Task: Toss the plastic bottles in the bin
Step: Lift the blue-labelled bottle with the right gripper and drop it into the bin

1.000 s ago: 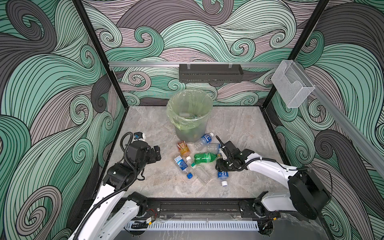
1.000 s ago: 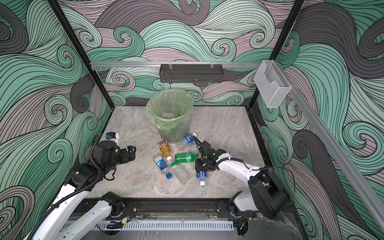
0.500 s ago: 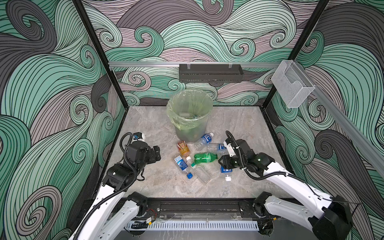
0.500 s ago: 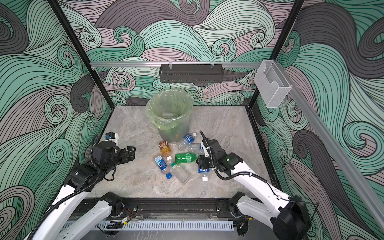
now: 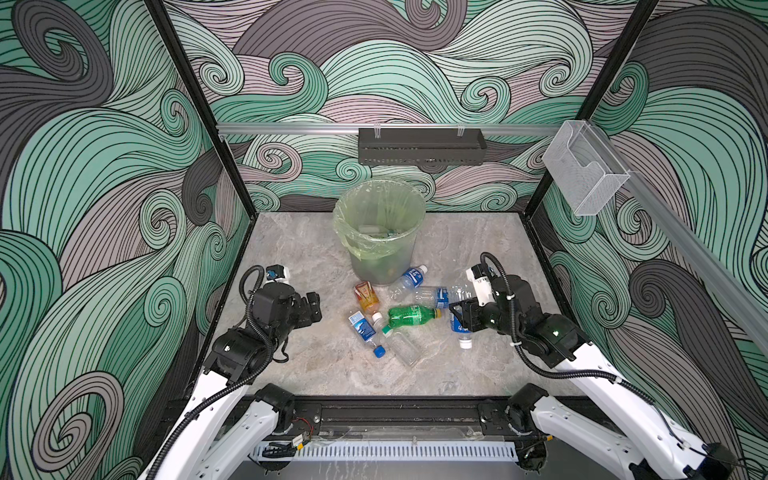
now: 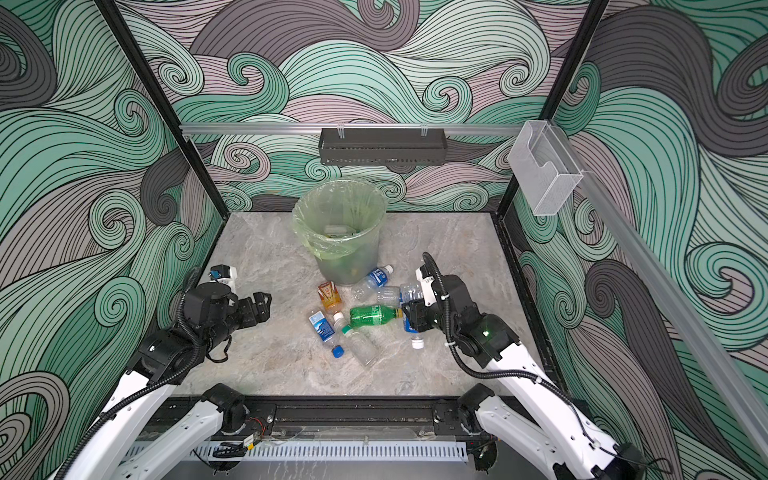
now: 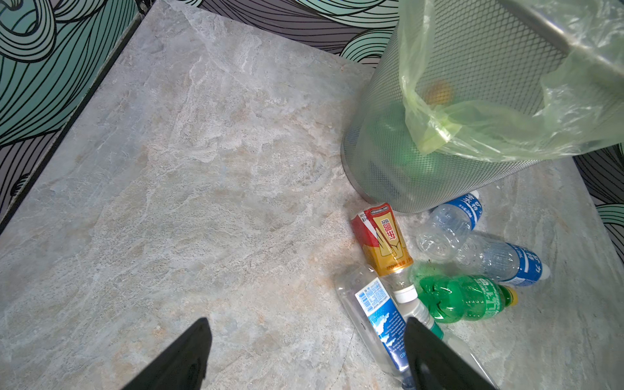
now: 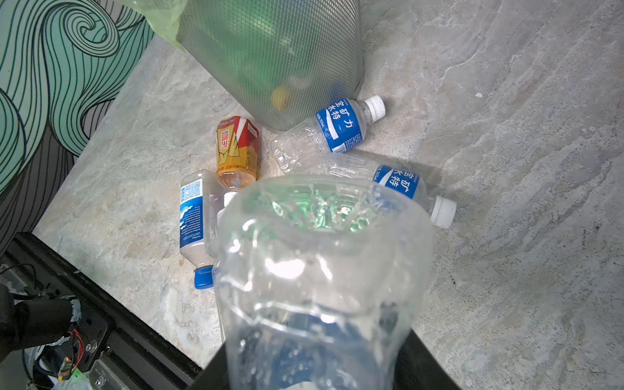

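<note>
The bin's opening [image 5: 380,209] is outward, and the bin's rim is higher than the bottle's cap. I need to move my right gripper up and outward over the opening next and let go of the bottle.
The bin [image 5: 380,232] is a grey mesh wastebasket lined with a pale green bag, standing at the middle back; bottles show through its wall [image 8: 270,50]. Several plastic bottles lie before it: an orange one [image 5: 365,296], a green one [image 5: 411,316], two clear blue-labelled ones [image 5: 409,279], a blue-capped one [image 5: 365,330] and a plain clear one [image 5: 401,345]. My right gripper [image 5: 461,316] is shut on a clear blue-labelled bottle [image 8: 320,270], held off the floor with its cap down. My left gripper [image 5: 313,305] stands open left of the pile, nothing between its fingers [image 7: 189,351].
A black perforated tray [image 5: 419,145] hangs on the back rail and a pale grey mesh box [image 5: 584,174] on the right rail. Patterned walls close in three sides. The black base rail [image 5: 395,411] runs along the front edge.
My right gripper has closed on the blue-labelled bottle and lifted it off the floor, the arm rising and swinging slightly right. The left arm has barely moved.
</note>
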Controlling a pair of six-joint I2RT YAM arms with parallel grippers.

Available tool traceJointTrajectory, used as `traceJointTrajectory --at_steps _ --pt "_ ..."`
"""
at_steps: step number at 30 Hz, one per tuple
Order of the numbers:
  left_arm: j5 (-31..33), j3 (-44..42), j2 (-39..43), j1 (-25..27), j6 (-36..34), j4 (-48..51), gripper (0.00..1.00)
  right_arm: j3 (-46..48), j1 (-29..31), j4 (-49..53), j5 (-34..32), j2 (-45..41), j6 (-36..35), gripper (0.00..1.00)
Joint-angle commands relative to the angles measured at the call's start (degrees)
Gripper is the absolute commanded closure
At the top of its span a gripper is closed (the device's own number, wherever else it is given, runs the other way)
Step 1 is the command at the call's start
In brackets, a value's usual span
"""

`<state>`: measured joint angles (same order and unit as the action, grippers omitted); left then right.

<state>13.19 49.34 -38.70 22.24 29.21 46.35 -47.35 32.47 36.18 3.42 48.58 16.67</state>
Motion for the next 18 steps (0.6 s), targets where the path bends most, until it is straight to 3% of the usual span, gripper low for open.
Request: traceJointTrajectory --at_steps 1,6,10,13,18 --pt "-1.1 0.1 -1.0 -0.7 -0.3 0.1 0.1 -1.9 -0.5 -0.6 -0.2 0.5 -0.9 0.52" --pt "-1.8 -0.1 -1.4 -0.7 -1.2 -0.4 0.1 -3.7 -1.1 -2.4 -0.4 1.6 -0.8 0.52" --pt "-3.3 0.1 -2.6 -0.7 -1.8 -1.0 0.1 -10.8 -1.6 -6.5 2.7 6.3 -0.8 0.54" --pt "-4.3 0.7 -3.6 -0.7 -2.1 -1.2 0.1 -22.6 -2.0 -7.9 4.3 15.6 -3.5 0.55" --pt "-4.2 2.4 -3.9 -0.7 -3.9 0.6 0.1 -56.5 -3.4 -4.8 7.2 40.6 -5.3 0.56"
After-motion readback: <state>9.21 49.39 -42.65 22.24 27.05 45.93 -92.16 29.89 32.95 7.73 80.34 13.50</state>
